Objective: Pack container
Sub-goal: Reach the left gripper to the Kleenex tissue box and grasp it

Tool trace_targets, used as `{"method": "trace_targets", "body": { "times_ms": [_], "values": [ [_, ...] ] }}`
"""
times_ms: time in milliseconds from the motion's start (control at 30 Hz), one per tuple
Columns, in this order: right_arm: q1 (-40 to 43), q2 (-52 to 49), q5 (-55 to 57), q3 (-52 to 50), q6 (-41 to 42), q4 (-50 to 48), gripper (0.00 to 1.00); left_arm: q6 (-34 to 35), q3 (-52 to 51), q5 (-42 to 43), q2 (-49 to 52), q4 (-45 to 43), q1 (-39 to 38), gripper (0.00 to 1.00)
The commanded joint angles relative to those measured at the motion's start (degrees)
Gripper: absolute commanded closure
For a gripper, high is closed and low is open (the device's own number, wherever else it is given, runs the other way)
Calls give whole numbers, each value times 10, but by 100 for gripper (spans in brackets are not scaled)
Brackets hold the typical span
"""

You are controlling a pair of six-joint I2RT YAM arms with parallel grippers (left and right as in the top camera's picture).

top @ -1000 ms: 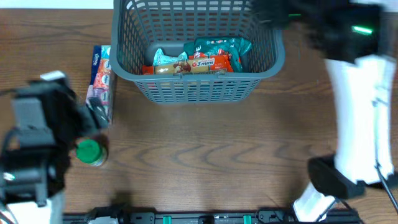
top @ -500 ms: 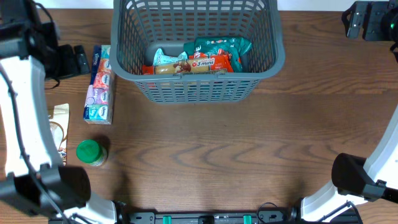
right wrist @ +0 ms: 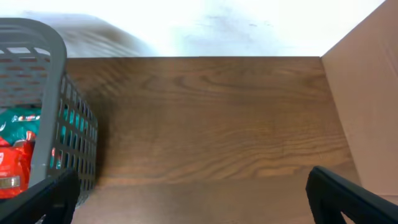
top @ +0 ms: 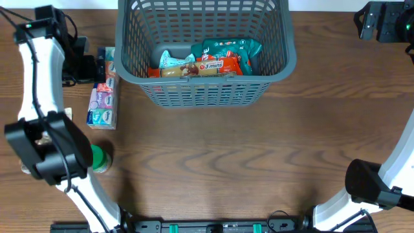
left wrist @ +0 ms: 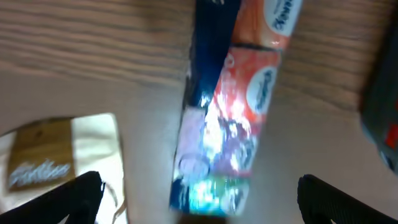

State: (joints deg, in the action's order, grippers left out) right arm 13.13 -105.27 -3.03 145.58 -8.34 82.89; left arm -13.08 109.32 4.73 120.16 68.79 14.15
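Observation:
My left gripper moves down toward the right in the overhead view next, onto the tissue pack's middle, since that part lies below it on that side.
The container is a dark grey slatted basket at the back middle of the table. It holds several snack packs, teal and red. In the right wrist view its rim is at the left. A long colourful tissue pack lies left of the basket; it also shows in the left wrist view. My left gripper hovers at the pack's far end, open and empty, its fingers wide apart. My right gripper is at the back right, open and empty.
A green-lidded jar stands at the left, partly behind my left arm. A cream pouch with a brown label lies left of the tissue pack. A cardboard wall rises at the right of the right wrist view.
My left arm swung from high on the left down to the back left, then shifted right toward the tissue pack. My right arm pulled back from the basket to the back right corner.

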Motion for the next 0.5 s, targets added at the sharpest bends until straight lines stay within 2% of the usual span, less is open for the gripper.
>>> {"method": "trace_targets", "body": {
  "times_ms": [0,467],
  "values": [
    [3,2,-4,-2,3,0,1,-13,8,13,39,-9,-4,1],
    [3,2,-4,-2,6,0,1,-12,7,13,176,-31,-26,1]
  ]
}}
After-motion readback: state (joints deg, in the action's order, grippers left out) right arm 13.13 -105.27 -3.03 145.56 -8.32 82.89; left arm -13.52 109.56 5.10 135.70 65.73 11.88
